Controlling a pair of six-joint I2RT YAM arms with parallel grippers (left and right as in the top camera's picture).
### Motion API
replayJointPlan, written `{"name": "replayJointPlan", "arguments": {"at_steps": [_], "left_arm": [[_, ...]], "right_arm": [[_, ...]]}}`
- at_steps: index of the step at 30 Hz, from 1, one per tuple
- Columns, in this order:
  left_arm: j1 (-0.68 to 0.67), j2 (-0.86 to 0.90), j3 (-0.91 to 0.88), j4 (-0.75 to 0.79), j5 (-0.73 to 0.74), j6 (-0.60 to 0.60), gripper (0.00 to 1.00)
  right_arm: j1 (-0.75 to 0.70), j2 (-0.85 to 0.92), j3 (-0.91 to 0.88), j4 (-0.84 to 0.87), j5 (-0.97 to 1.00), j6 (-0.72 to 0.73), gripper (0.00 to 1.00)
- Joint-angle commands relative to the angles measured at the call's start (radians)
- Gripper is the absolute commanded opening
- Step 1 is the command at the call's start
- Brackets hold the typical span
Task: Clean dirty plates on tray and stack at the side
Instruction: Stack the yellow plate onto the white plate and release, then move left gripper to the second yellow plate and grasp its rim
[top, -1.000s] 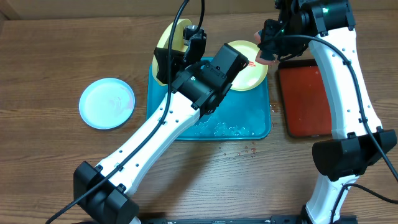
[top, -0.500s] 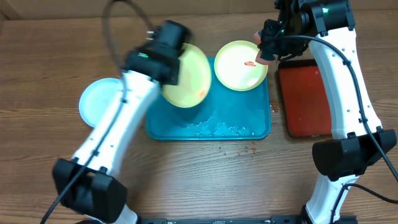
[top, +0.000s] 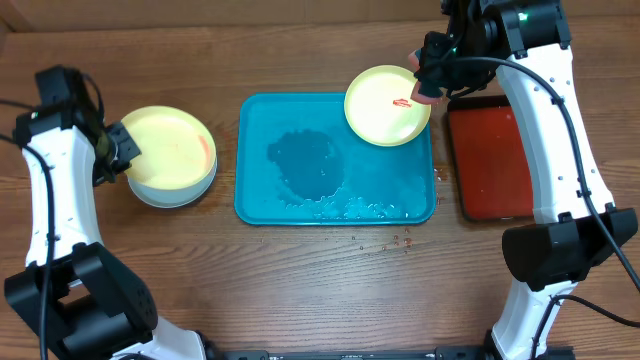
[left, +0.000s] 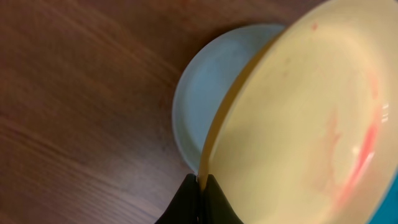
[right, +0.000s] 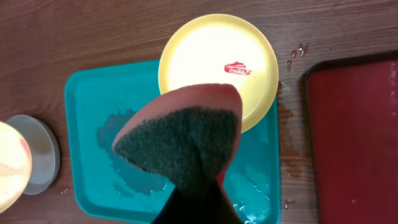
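Note:
My left gripper will next lower the yellow-green plate and move it slightly back onto the pale blue-white plate, as the near edge of the pale blue-white plate shows beneath.
My left gripper (top: 117, 146) is shut on the rim of a yellow-green plate (top: 168, 143) and holds it over the pale blue-white plate (top: 170, 194) left of the tray. In the left wrist view the black fingers (left: 214, 198) pinch the yellow plate (left: 311, 112), which carries a faint red streak, above the pale plate (left: 211, 93). A second yellow-green plate (top: 387, 105) with a red smear sits at the back right corner of the wet teal tray (top: 300, 190). My right gripper (top: 428, 82) hangs by that plate's right edge, shut on a sponge (right: 180, 140) with a dark scouring face.
A dark red tray (top: 490, 160) lies right of the teal tray. Small red droplets (top: 385, 240) dot the wood in front of the teal tray. The right arm's base stands at the front right, the left arm's base at the front left.
My left arm swung the yellow-green plate off the teal tray and leftward, and it now sits over the pale plate. The right arm and sponge have not moved.

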Motion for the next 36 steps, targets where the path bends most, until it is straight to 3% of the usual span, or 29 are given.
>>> {"name": "replayJointPlan", "arguments": {"at_steps": [1, 9, 11, 14, 18, 22, 24, 26, 28, 33, 36], "left_arm": [[0.047, -0.022, -0.140, 0.098, 0.038, -0.014, 0.04], [0.050, -0.017, -0.365, 0.398, 0.045, -0.020, 0.07], [0.050, -0.016, -0.369, 0.407, 0.045, -0.033, 0.38], [0.050, -0.016, -0.360, 0.407, 0.045, -0.029, 0.56], [0.047, -0.017, -0.285, 0.336, 0.046, -0.020, 0.66], [0.010, -0.017, -0.127, 0.195, 0.063, 0.038, 0.68], [-0.026, -0.017, -0.049, 0.143, 0.114, 0.080, 0.69], [-0.088, -0.017, 0.024, 0.117, 0.193, 0.125, 0.84], [-0.174, -0.017, 0.088, 0.089, 0.211, 0.125, 0.93], [-0.393, 0.029, 0.183, 0.087, 0.208, 0.072, 0.99], [-0.499, 0.146, 0.286, 0.071, 0.235, 0.049, 1.00]], "right_arm": [[0.003, -0.013, 0.013, 0.005, -0.007, -0.003, 0.04], [0.003, -0.013, 0.013, 0.004, -0.009, -0.003, 0.04], [0.003, -0.013, 0.013, 0.004, -0.009, -0.003, 0.04], [0.003, -0.013, 0.013, 0.005, -0.009, -0.003, 0.04], [0.003, -0.013, 0.013, 0.004, -0.009, -0.003, 0.04], [0.003, -0.013, 0.013, 0.005, -0.009, -0.003, 0.04], [0.003, -0.013, 0.013, 0.005, -0.009, -0.003, 0.04], [0.003, -0.013, 0.013, 0.005, -0.009, -0.003, 0.04], [0.003, -0.013, 0.013, 0.005, -0.009, -0.003, 0.04], [0.002, -0.013, 0.013, 0.005, -0.009, -0.004, 0.04], [0.002, -0.013, 0.013, 0.005, -0.009, -0.004, 0.04]]}}
